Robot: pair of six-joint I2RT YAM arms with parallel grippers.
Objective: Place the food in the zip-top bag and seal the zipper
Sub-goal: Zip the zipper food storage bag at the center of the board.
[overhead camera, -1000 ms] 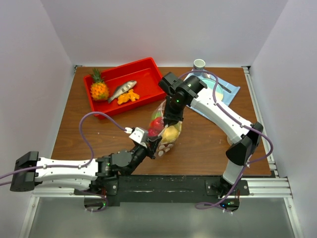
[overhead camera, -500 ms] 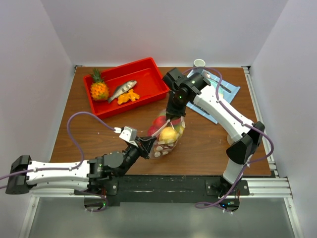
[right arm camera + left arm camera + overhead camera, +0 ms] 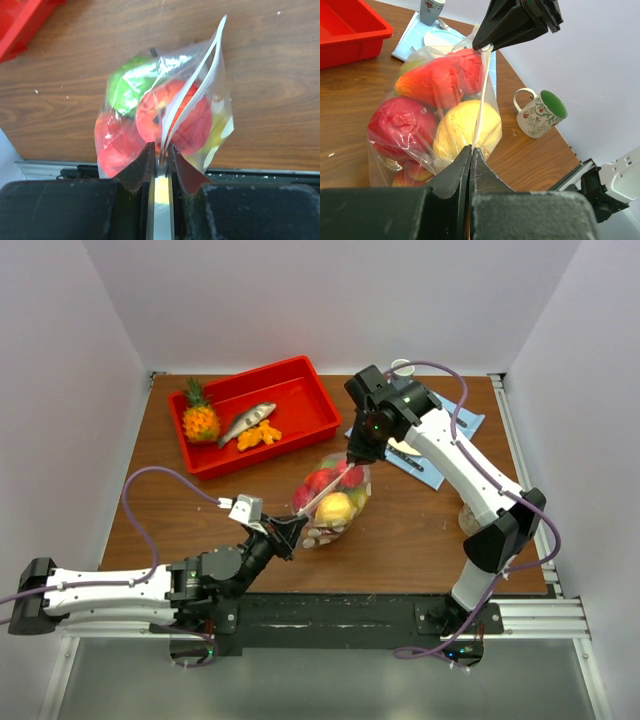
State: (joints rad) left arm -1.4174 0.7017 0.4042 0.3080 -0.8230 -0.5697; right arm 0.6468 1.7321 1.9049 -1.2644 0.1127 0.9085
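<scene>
The pieces of the zipper between my grippers are pressed together. My right gripper will next move toward the plate, then go down over the table by the red tray and release.
The zip-top bag (image 3: 345, 502), clear with white dots, hangs stretched between my two grippers over the table's middle. Inside it lies the food: a yellow fruit (image 3: 462, 127), red fruits (image 3: 402, 125) and a green one (image 3: 125, 87). My left gripper (image 3: 291, 528) is shut on the near end of the zipper (image 3: 481, 100), its tips (image 3: 470, 148) pressed together on the strip. My right gripper (image 3: 351, 458) is shut on the zipper partway along, and beyond it, on the side away from my left gripper, the zipper (image 3: 192, 85) runs away from its tips (image 3: 160, 150) as two pale strips lying slightly apart.
A red tray (image 3: 300, 380) at the back left holds a pineapple (image 3: 199, 416), a fish (image 3: 247, 421) and orange pieces. A blue cloth (image 3: 462, 427) with a plate and a white cup (image 3: 402, 367) lies at the back right. A patterned mug (image 3: 540, 112) stands right of the bag.
The right gripper has moved toward the back right, sliding along the zipper, and the left gripper toward the near left, keeping its hold. The bag's top edge is now drawn out straighter between them.
</scene>
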